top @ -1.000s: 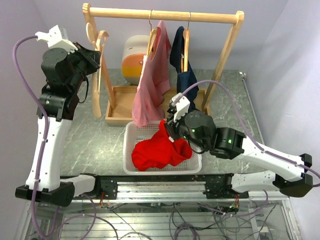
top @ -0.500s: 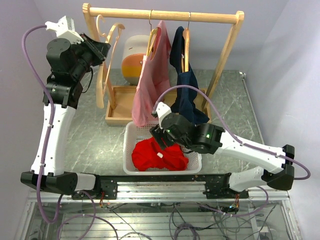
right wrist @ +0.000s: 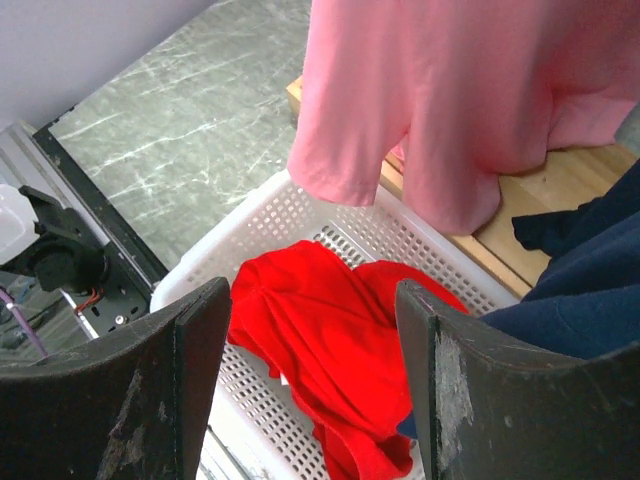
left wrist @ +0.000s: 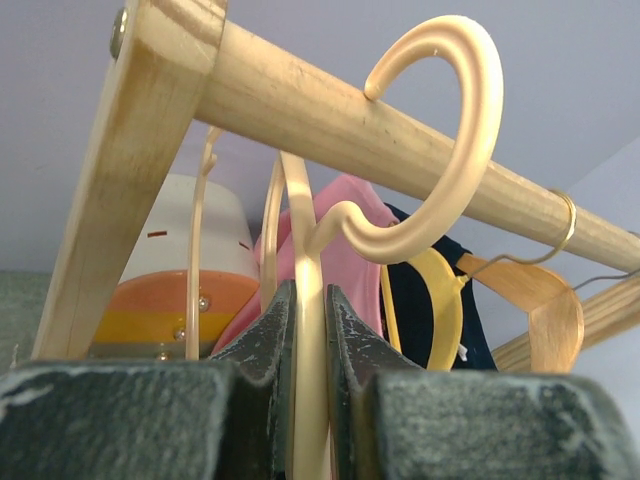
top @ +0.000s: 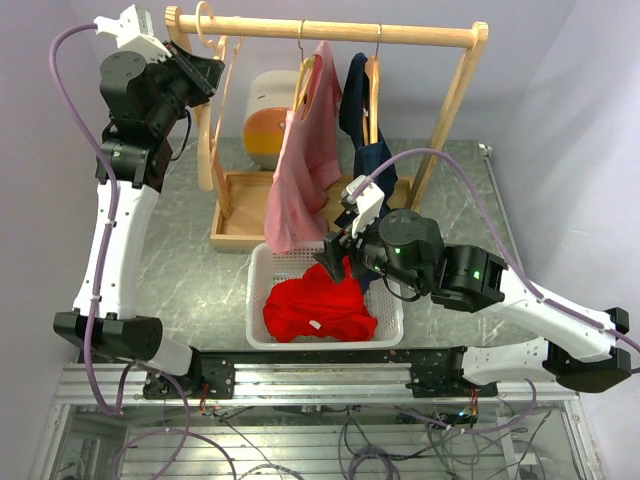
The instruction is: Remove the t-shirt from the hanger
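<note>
The left gripper eases outward and toward the rack's nearby post next, carrying the hanger's hook over the rod, since the hook's tip shows in front of it.
The red t-shirt (top: 315,305) lies crumpled in the white basket (top: 258,275), off any hanger. My right gripper (top: 335,255) hovers just above it, open, nothing between its fingers; in the right wrist view the t-shirt (right wrist: 340,350) shows through the gap of the gripper (right wrist: 312,292). My left gripper (top: 205,75) is raised at the rack's left end, shut on a bare cream hanger (top: 207,120). In the left wrist view the hanger's hook (left wrist: 470,130) curls over the wooden rod (left wrist: 330,120), with the gripper (left wrist: 308,295) clamped on its stem.
The wooden rack's rod (top: 320,30) carries a pink shirt (top: 305,170) and a navy garment (top: 370,150) on hangers, both hanging close over the basket's far side. An orange and white appliance (top: 268,120) stands behind the rack's tray base (top: 240,215).
My right gripper opened and let go of the red t-shirt, which now lies crumpled in the basket. My left arm lifted the bare hanger up to the rod.
</note>
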Controlling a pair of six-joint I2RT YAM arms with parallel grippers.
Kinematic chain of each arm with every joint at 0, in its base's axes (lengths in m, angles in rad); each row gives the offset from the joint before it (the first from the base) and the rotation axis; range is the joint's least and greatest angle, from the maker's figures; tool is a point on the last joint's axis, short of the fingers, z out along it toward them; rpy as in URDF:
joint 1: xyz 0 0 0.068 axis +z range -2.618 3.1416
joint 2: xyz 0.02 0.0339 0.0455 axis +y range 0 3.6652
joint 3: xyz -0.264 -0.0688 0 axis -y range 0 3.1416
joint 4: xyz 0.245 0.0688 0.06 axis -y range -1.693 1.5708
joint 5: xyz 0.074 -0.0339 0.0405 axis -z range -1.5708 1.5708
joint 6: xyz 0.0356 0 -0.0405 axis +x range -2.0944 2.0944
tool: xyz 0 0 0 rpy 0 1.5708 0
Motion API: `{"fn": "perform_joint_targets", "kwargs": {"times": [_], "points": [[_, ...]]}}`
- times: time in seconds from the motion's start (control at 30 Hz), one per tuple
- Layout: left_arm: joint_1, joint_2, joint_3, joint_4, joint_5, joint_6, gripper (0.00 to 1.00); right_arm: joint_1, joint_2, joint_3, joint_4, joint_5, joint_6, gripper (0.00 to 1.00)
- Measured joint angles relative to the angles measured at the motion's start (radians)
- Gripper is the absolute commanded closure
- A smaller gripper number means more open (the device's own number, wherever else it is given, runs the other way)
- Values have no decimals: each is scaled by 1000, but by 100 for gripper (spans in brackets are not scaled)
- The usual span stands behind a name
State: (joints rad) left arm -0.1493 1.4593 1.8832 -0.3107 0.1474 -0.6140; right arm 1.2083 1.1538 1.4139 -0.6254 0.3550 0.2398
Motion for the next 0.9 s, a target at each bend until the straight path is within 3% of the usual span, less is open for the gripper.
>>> {"fn": "perform_joint_targets", "kwargs": {"times": [0.3, 0.7, 0.77, 0.9], "points": [[0, 61, 24, 47, -21, -16, 93, 0, 0, 0, 32, -1, -16, 34], [3, 51, -39, 76, -156, -8, 92, 0, 3, 0, 39, -4, -15, 34], [5, 46, -63, 90, -170, -5, 81, 0, 7, 0, 41, -4, -15, 34], [12, 37, -84, 106, -175, 0, 45, 0, 18, 2, 45, -4, -16, 34]]}}
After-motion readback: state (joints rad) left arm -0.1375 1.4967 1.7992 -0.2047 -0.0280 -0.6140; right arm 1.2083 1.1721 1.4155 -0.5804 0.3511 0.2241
